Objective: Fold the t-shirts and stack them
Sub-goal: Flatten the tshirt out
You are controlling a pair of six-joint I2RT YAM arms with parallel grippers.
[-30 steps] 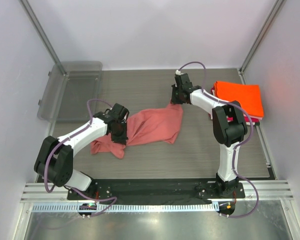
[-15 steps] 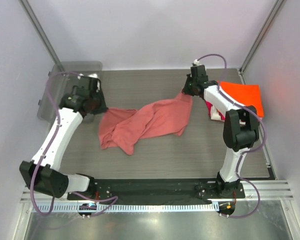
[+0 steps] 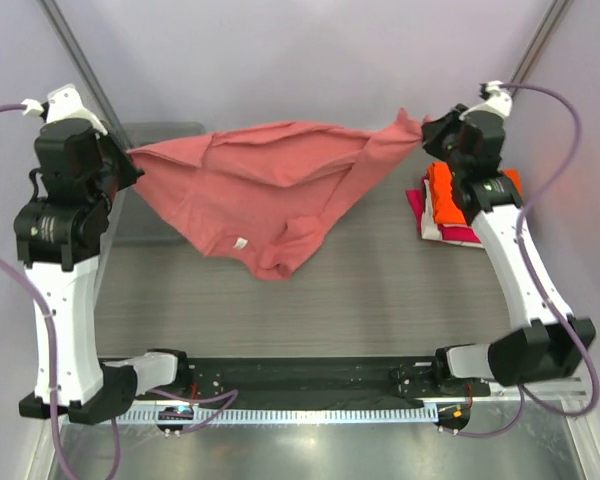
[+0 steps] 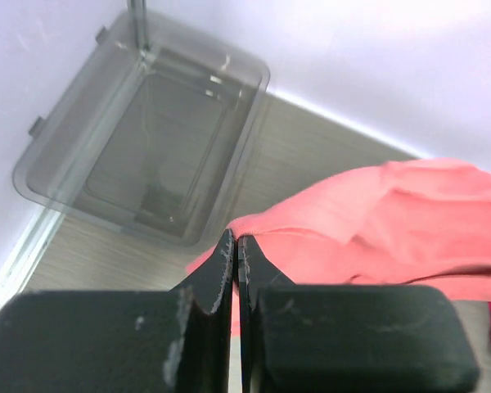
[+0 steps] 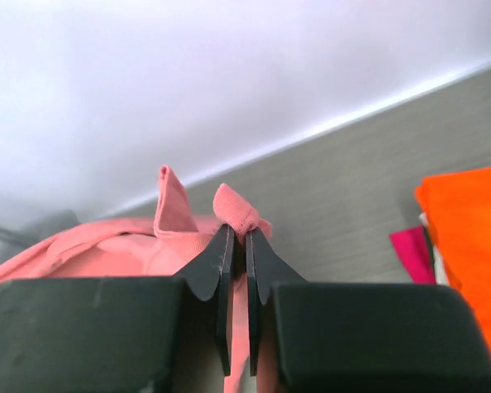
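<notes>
The shirt hangs midair, so my right gripper should next go down and back toward the black bar and release its corner of the shirt over the bare tabletop (image 3: pixel 402 262) beside the stack.
The salmon-pink t-shirt (image 3: pixel 270 185) hangs spread in the air between both arms, above the table. My left gripper (image 3: pixel 130 160) is shut on its left corner; the left wrist view shows the cloth (image 4: pixel 376 221) pinched at the gripper (image 4: pixel 234 241). My right gripper (image 3: pixel 423 128) is shut on its right corner; the cloth (image 5: pixel 239 211) is bunched at the gripper (image 5: pixel 239 236). A folded stack sits at the far right: the bright orange shirt (image 3: pixel 450 195) on top, white (image 3: pixel 432 229) and magenta-red (image 3: pixel 416 200) below. It also shows in the right wrist view (image 5: pixel 466 237).
A clear grey plastic tray (image 3: pixel 140 225) lies at the far left, partly behind the hanging shirt; it also shows in the left wrist view (image 4: pixel 147 139). White walls enclose the table at the back and sides. A black rail (image 3: pixel 310 375) runs along the near edge.
Both arms have risen and moved apart, lifting the salmon-pink shirt off the table and stretching it out in the air. The left gripper now holds its left corner.
</notes>
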